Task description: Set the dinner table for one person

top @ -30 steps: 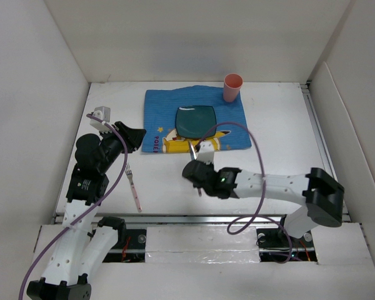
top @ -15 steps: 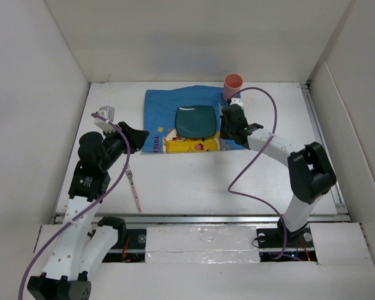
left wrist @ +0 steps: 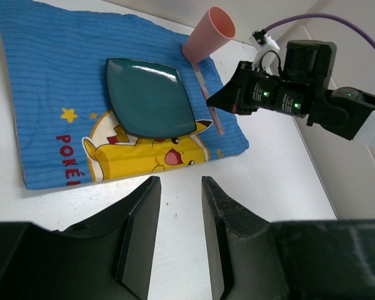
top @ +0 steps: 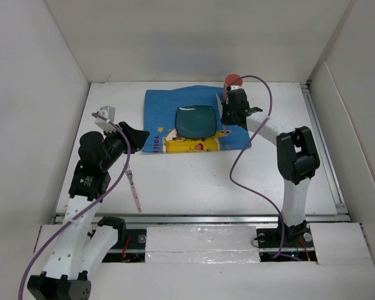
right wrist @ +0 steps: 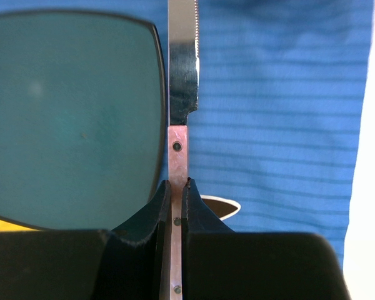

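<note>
The knife (right wrist: 182,75) goes down away from the plate with my right gripper next, for release. The mat's blue strip (right wrist: 212,147) lies below the gripper, toward the right in its wrist view.
The white dinner table (top: 269,175) carries a blue cartoon placemat (top: 159,106) with a teal plate (top: 197,120) on it. A pink cup (top: 232,81) stands at the mat's far right corner. My right gripper (top: 227,115) is shut on the pink handle of a knife (right wrist: 182,75). The blade runs along the plate's right edge, low over the mat. The knife also shows in the left wrist view (left wrist: 202,78). My left gripper (top: 136,137) is open and empty, above the table left of the mat. A pink-handled fork (top: 133,184) lies near it.
A metal rail (top: 206,219) runs along the table's near edge. White walls enclose the left, back and right sides. The right arm's purple cable (top: 244,156) loops over the table in front of the mat.
My right gripper has carried the knife from the near middle of the table up to the plate's right side, by the cup. The left arm has barely moved.
</note>
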